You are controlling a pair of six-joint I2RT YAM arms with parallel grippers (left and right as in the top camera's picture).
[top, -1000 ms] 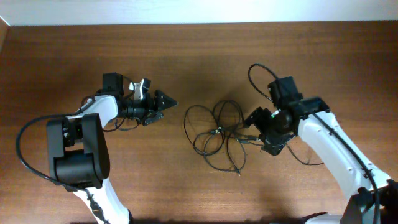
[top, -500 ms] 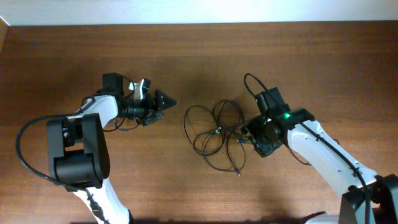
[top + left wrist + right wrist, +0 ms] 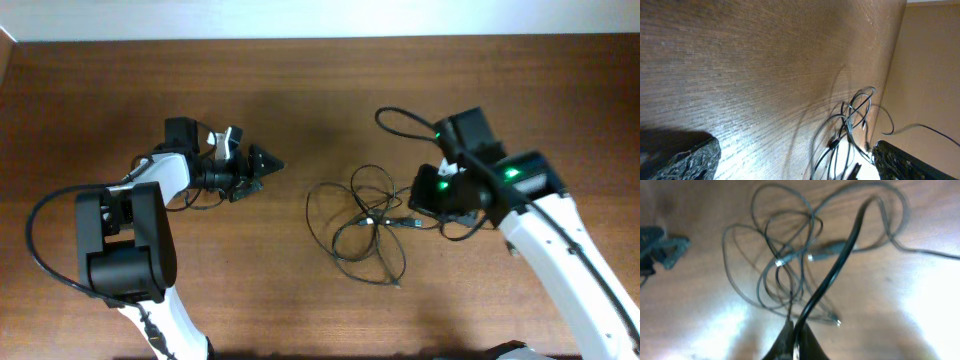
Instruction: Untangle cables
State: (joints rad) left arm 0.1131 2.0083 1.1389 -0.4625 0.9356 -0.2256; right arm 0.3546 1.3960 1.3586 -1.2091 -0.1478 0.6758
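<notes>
My right gripper will lift the cable, carry it to the bare tabletop and let it go there, since that clear spot is to the gripper's right in the overhead view.
The cables (image 3: 362, 225) lie as a knotted bundle of thin black loops on the brown table, between the two arms. My right gripper (image 3: 420, 200) is at the bundle's right edge. In the right wrist view its fingers (image 3: 785, 342) are shut on one black cable (image 3: 832, 275) that rises from them toward the tangle (image 3: 785, 260). My left gripper (image 3: 264, 162) is open and a short way left of the bundle, touching none of it. Its wrist view shows the cables (image 3: 852, 117) ahead between the two spread fingertips (image 3: 682, 157).
A thicker black arm cable (image 3: 395, 122) loops above the right wrist. Another (image 3: 35, 235) curls beside the left arm's base. The table's far edge meets a pale wall (image 3: 320, 20) at the top.
My right gripper has shut on a cable and pulled up. The bundle has shifted right and changed shape. The left arm has not moved.
</notes>
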